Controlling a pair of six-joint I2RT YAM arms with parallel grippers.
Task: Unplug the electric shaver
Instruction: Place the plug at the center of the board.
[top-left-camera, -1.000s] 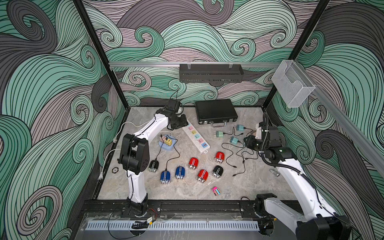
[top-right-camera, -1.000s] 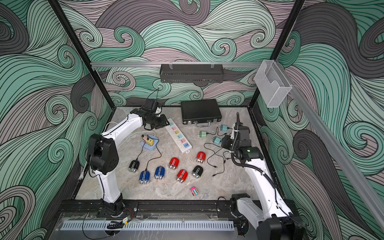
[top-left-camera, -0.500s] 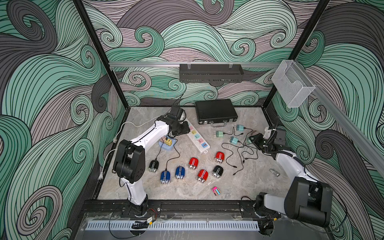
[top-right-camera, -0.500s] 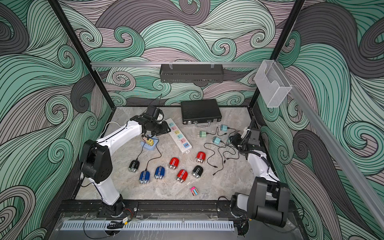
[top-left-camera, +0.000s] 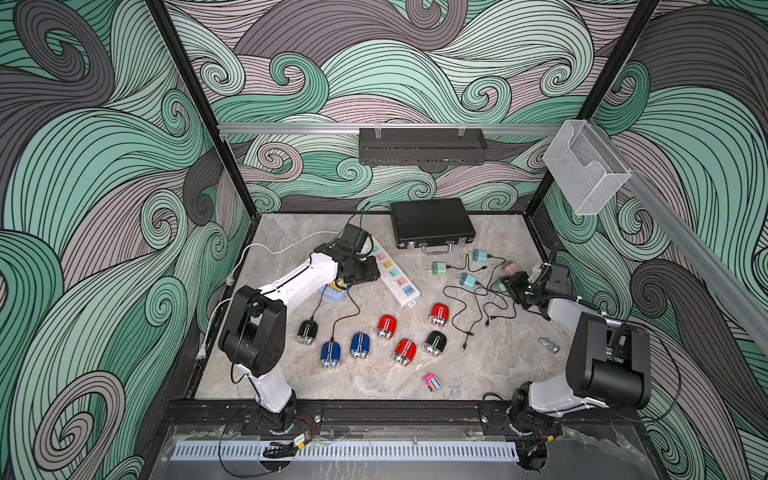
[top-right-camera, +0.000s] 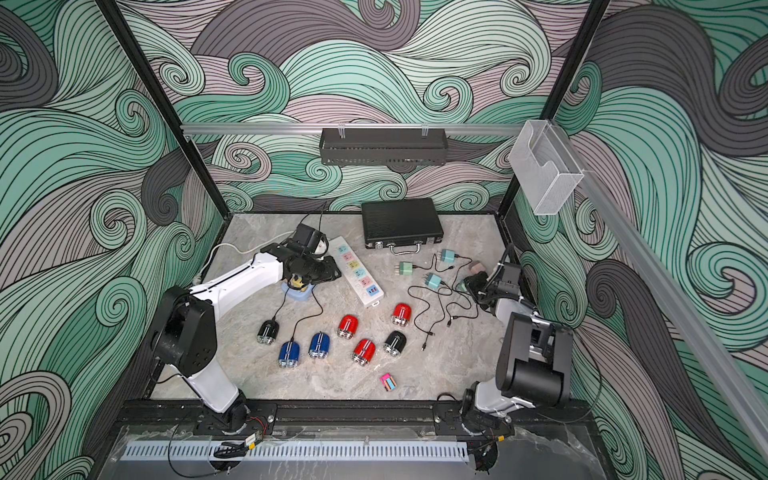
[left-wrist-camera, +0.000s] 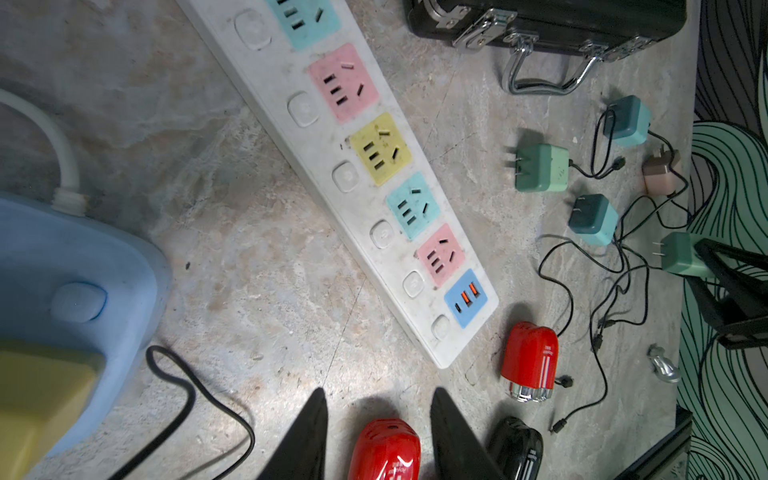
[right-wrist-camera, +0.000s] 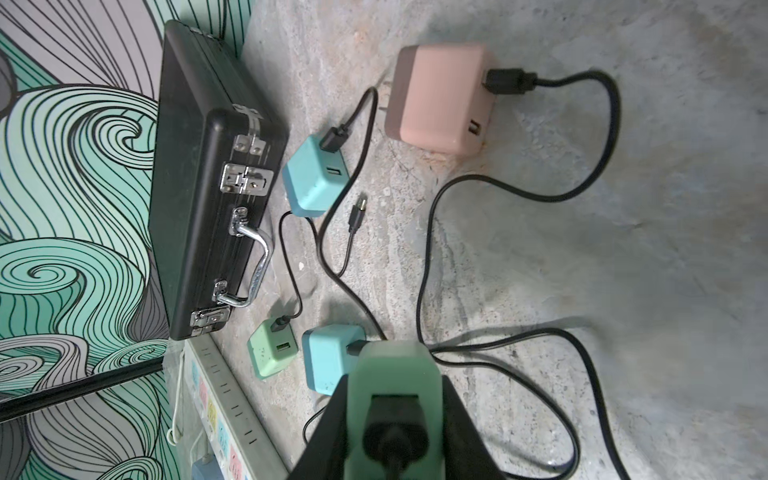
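Note:
My right gripper will put the light green adapter (right-wrist-camera: 392, 370) down on the tabletop near the pink adapter and let go of it, because the other unplugged adapters are already there.
Several small electric shavers lie on the stone table. A black shaver (top-left-camera: 307, 331) and a blue shaver (top-left-camera: 331, 353) each have a black cable (left-wrist-camera: 199, 399) running to a yellow adapter (top-left-camera: 338, 284) on a blue socket block (top-left-camera: 332, 294). My left gripper (top-left-camera: 369, 272) (left-wrist-camera: 378, 392) hovers beside that block, next to the white power strip (top-left-camera: 395, 274), open and holding nothing. A loose red shaver (left-wrist-camera: 384, 453) lies on the table beyond the fingers. At the right edge my right gripper (top-left-camera: 509, 286) (right-wrist-camera: 395, 378) is shut on a light green adapter (right-wrist-camera: 392, 370) with a cable plugged in.
A black case (top-left-camera: 432, 222) lies at the back. Teal, green and pink adapters (top-left-camera: 468, 281) with tangled cables lie right of the strip. Unplugged red, blue and black shavers (top-left-camera: 405, 350) sit mid-table. A pink object (top-left-camera: 432, 381) and a metal piece (top-left-camera: 548, 345) lie near the front.
My left gripper came forward from the back of the power strip to beside the blue socket block. The right arm folded down low at the right edge, its gripper staying near the adapters.

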